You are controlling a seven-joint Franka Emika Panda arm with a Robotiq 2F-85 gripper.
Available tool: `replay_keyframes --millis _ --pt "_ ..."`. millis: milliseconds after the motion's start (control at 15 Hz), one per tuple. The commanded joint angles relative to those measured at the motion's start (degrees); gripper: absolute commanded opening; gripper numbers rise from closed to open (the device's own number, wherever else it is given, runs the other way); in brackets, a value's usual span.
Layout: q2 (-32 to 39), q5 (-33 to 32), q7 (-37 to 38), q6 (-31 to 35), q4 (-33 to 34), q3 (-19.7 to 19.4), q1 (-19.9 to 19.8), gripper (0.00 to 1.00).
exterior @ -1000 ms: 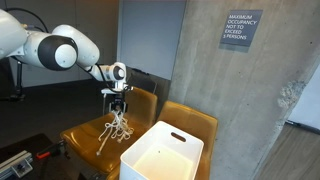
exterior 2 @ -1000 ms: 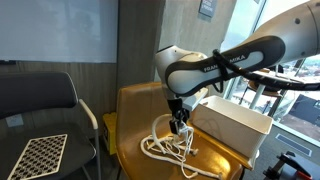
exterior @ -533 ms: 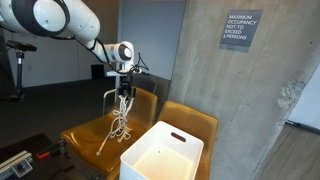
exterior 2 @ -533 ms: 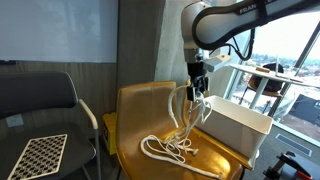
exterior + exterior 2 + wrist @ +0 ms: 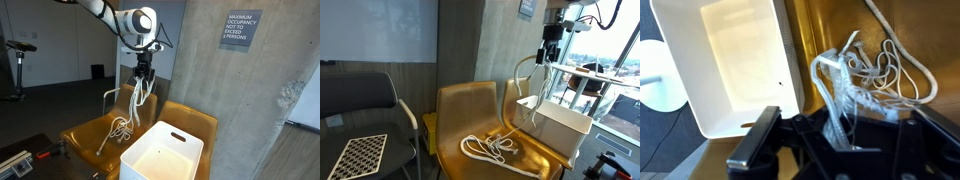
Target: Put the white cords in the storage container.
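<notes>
The lower coils of the cords are still lying on the seat of the chair, so my gripper should go higher next, move across over the open storage container (image 5: 162,155), and then go down to release the bundle.
My gripper (image 5: 143,73) is shut on the white cords (image 5: 135,104) and holds them high above the yellow chair seat (image 5: 88,131). The cords hang down in long loops; their lower coils (image 5: 120,129) still lie on the seat. In an exterior view the gripper (image 5: 545,56) is near the top, with cords (image 5: 527,78) dangling and coils (image 5: 488,149) on the seat. The white storage container (image 5: 162,155) stands open and empty beside the chair, also seen in an exterior view (image 5: 556,125). In the wrist view the cords (image 5: 838,100) run from my jaws down to the coils, with the container (image 5: 735,60) at left.
A second yellow chair (image 5: 195,120) stands behind the container. A grey concrete wall (image 5: 240,90) rises at the back. A black chair (image 5: 360,105) holds a checkered board (image 5: 356,155). A round white table base (image 5: 660,80) lies beside the container.
My gripper has risen well above the chair and moved toward the container, pulling the cords up into long hanging loops. Fewer coils rest on the seat.
</notes>
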Motion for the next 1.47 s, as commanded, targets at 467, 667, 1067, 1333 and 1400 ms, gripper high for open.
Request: replay_keyframes --millis 467,667,1067,1333,1400 --pt "-12.5 5.9 -17.2 -13.5 5.9 -6.4 -14.9 0.0" --pt "-11.8 5.8 -22.5 -10.8 4.0 -7.9 -17.5 0.0" --pt "-10.6 6.3 -28.8 0.1 -5.0 -7.1 -18.7 0.0" --pt "-8.9 7.7 -31.5 7.7 -10.9 -6.2 -18.7 0.0" --pt "-8.8 8.0 -31.8 9.3 -12.3 -5.9 -18.6 0.13"
